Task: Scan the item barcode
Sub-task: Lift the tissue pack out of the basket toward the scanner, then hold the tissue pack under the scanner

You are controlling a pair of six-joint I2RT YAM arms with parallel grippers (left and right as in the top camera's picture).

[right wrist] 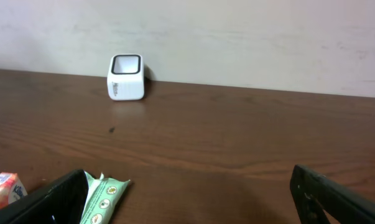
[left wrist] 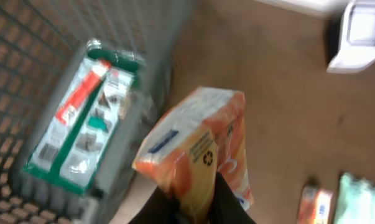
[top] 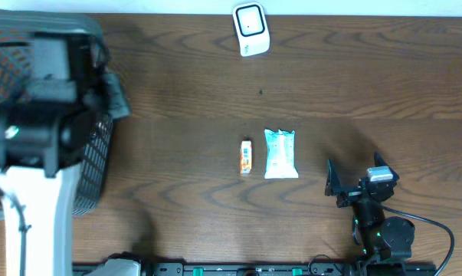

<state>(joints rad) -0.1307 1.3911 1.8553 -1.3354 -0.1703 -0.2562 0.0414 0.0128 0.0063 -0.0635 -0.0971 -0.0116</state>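
Observation:
My left gripper will next swing away from the basket and down beside that carton.
My left gripper (left wrist: 193,202) is shut on an orange and white packet (left wrist: 199,155), holding it by its lower end above the edge of a dark mesh basket (left wrist: 25,56). In the overhead view the left arm (top: 47,115) hides that packet. The white barcode scanner (top: 250,29) stands at the table's far edge, and it also shows in the left wrist view as the scanner (left wrist: 361,34) and in the right wrist view as the scanner (right wrist: 126,77). My right gripper (right wrist: 187,205) rests open near the front right, with nothing between its fingers.
A green and white packet (left wrist: 81,124) lies inside the basket (top: 93,169). A small orange carton (top: 246,156) and a pale green packet (top: 280,153) lie side by side mid-table, just left of the right gripper (top: 352,180).

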